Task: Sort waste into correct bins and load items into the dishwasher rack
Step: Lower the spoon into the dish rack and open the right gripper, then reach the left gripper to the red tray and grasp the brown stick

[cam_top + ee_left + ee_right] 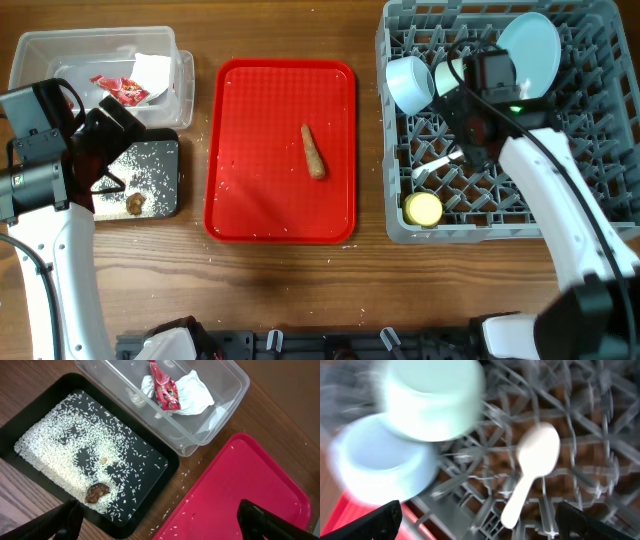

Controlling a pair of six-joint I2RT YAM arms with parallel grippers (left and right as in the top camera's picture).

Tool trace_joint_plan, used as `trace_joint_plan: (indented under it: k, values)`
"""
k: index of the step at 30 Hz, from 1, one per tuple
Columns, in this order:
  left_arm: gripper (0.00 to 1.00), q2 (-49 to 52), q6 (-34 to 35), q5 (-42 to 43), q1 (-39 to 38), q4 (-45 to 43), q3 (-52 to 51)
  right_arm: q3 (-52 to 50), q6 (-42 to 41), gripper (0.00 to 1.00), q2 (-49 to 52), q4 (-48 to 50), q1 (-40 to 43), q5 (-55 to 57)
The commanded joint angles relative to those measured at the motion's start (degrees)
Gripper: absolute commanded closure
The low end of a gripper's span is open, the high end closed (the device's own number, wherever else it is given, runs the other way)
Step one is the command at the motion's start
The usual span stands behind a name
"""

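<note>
The brown carrot-shaped stick lies alone, below my left gripper and to its right in the overhead view, so I need to cross the red tray and lower astride it.
The brown carrot-shaped stick lies alone on the flat red tray. The clear tub holds the red wrapper and white napkin; both show in the left wrist view. The black tray holds rice and the brown lump. The grey rack holds the plate, blue-white bowl, mint bowl, yellow cup and spoon. My left gripper is open and empty over the black tray's corner. My right gripper is open and empty above the rack.
Loose rice grains lie on the wooden table between the black tray and the red tray, and a few on the red tray. The right arm stretches across the rack's front half.
</note>
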State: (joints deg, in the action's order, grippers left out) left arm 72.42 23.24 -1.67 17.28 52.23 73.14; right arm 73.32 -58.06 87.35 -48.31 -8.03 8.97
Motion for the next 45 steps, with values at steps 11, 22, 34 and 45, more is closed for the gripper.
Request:
trace_joint_plan:
  k: [11, 22, 34, 45]
  values:
    - [0.0, -0.42, -0.07, -0.35, 0.35, -0.26, 0.81, 3.37, 40.68, 0.0, -10.54, 1.14, -0.04, -5.7]
    - [0.08, 6.82, 4.66, 16.39, -11.17, -6.12, 0.81, 3.63, 47.45, 0.0, -14.45, -4.46, -0.02, -10.36]
    - [0.0, 38.07, 10.71, -2.97, -45.81, -22.23, 3.8, 3.61, 47.36, 0.0, -14.45, -5.81, -0.02, -8.44]
    - [0.41, 43.56, 6.99, -4.0, -47.28, -17.64, 4.66, 3.61, 47.39, 0.0, -14.45, -7.3, -0.02, -8.44]
